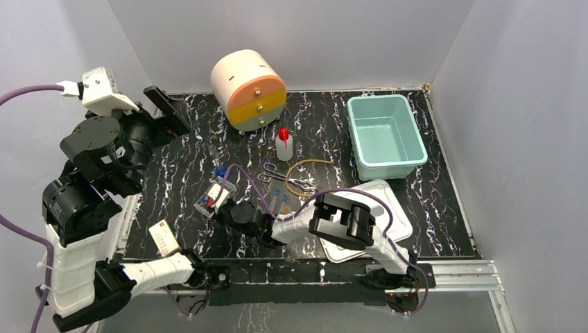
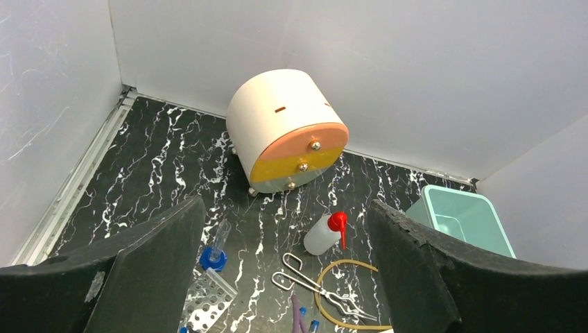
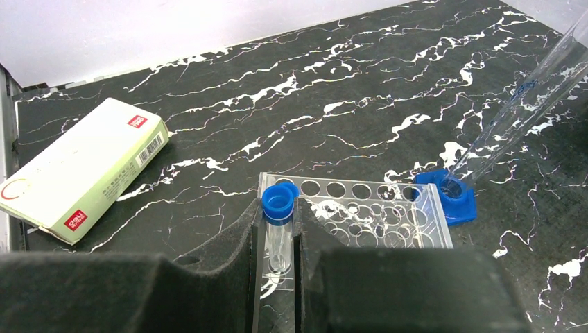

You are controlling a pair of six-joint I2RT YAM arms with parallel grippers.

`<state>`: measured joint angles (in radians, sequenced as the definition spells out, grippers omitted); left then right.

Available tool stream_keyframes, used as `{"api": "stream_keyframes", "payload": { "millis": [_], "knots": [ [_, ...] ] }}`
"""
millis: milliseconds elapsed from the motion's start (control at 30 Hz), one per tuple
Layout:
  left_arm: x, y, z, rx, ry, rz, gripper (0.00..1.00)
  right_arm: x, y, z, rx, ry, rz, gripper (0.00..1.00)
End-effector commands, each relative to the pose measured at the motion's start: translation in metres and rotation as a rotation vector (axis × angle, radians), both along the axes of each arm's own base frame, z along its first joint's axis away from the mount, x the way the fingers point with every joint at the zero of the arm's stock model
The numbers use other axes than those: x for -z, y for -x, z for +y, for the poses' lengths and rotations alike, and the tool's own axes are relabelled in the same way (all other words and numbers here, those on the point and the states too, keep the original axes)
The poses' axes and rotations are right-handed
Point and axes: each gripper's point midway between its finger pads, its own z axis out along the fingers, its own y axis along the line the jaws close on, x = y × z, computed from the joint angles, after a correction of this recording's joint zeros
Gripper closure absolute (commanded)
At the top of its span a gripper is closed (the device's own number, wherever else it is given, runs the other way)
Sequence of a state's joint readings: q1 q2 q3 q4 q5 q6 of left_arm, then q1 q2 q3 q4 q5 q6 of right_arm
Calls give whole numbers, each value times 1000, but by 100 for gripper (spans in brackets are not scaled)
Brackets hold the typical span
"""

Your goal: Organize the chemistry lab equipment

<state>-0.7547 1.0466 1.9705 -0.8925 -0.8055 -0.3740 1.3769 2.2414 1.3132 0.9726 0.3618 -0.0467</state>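
Note:
My right gripper holds the test tube. It will move down, put the test tube into the hole (image 1: 206, 209) (image 3: 280, 226) beside the rack's corner hole and let go, because another blue-capped tube already fills that corner hole.
My right gripper (image 3: 279, 216) is shut on a small clear test tube (image 3: 279, 239) with a blue cap, held upright at the near corner of the clear tube rack (image 3: 360, 211). In the top view this gripper (image 1: 225, 205) sits low beside the rack (image 1: 208, 201). Two more blue-capped tubes (image 1: 279, 201) lie on the table. A white squeeze bottle (image 1: 283, 144) with a red nozzle stands mid-table, with metal forceps (image 1: 288, 177) and a tan tubing loop (image 1: 313, 175) in front of it. My left gripper (image 2: 286, 208) is raised high at the left, open and holding nothing.
A clear cylinder on a blue base (image 3: 454, 194) stands upright at the rack's far end. A white box (image 3: 83, 170) lies left of the rack. The cream-orange-yellow drum drawer unit (image 1: 248, 89) stands at the back, the teal bin (image 1: 385, 137) at the right, its white lid (image 1: 388, 215) in front.

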Motion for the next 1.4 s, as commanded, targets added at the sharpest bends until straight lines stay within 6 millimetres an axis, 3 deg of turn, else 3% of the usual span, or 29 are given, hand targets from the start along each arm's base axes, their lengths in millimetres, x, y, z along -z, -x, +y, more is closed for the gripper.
{"api": "stream_keyframes", "payload": {
  "millis": [0,1100,1367],
  "knots": [
    [-9,0,7,-33,7,-27,14,-8,0,4,12,-64,5,81],
    [-11,-4,4,-39,-6,-29,14,14,-3,-1,54,-85,43,72],
    [-11,-3,5,-38,5,-32,13,-3,-2,0,48,-99,54,60]
  ]
}}
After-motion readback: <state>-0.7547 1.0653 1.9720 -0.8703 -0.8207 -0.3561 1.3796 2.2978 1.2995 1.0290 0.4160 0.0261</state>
